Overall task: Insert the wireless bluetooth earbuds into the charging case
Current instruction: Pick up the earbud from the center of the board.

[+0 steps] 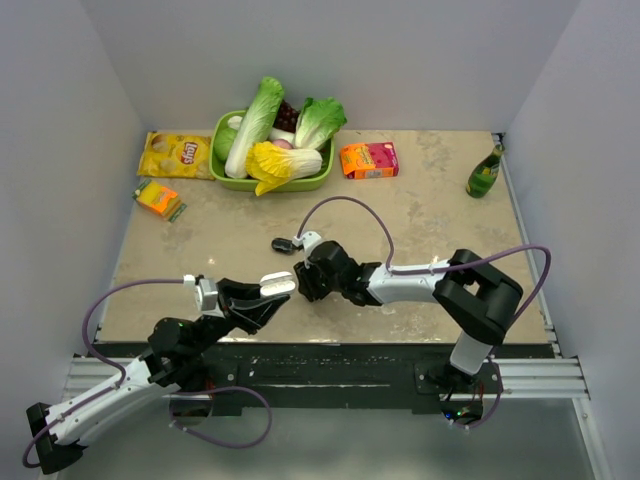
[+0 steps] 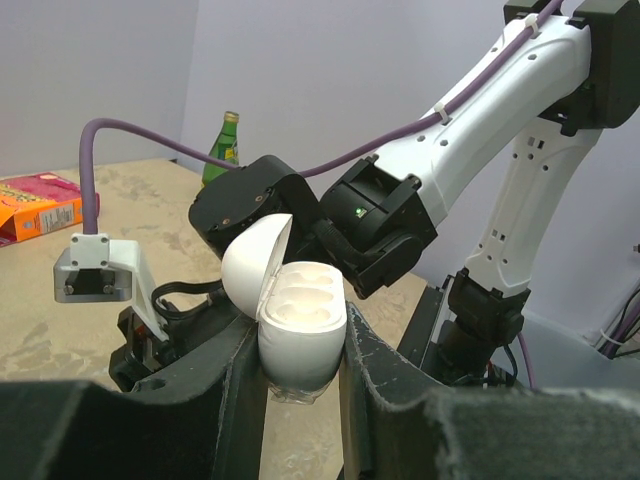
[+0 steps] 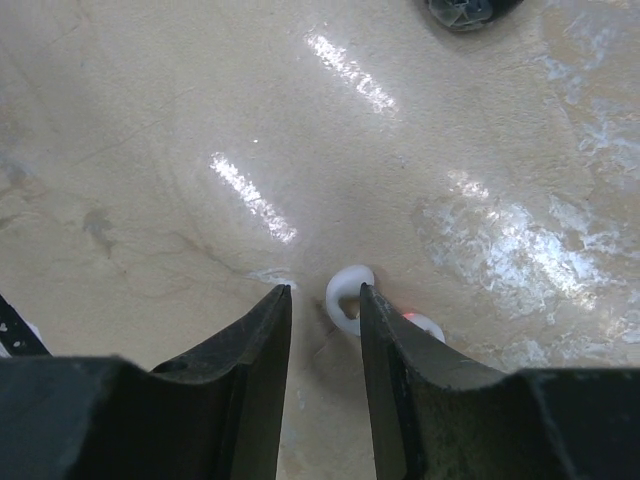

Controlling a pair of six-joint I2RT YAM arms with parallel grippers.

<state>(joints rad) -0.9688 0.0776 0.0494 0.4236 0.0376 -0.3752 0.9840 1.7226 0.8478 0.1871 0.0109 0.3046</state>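
Note:
I should next move my right gripper to the right in the wrist view to close on the exposed earbud (image 3: 341, 295), because it lies that way from the middle of the gripper's fingers.
My left gripper (image 2: 300, 352) is shut on the white charging case (image 2: 298, 322) and holds it above the table's near edge. Its lid is hinged open and both sockets are empty. In the top view the case (image 1: 279, 285) sits at the left gripper's (image 1: 268, 297) tip, just left of my right gripper (image 1: 304, 284). My right gripper (image 3: 325, 300) is low over the table, jaws a little apart with a white earbud between their tips. One white earbud (image 3: 345, 296) lies at the tip of its right finger. The second earbud (image 3: 427, 326) lies beside it, partly hidden behind that finger.
A small black oval object (image 1: 283, 244) lies just beyond the right gripper and shows at the top of the right wrist view (image 3: 465, 10). A green basket (image 1: 218, 165) of vegetables, a chip bag (image 1: 175, 155), an orange box (image 1: 368, 160), a green bottle (image 1: 485, 172) and a small packet (image 1: 158, 198) stand at the back.

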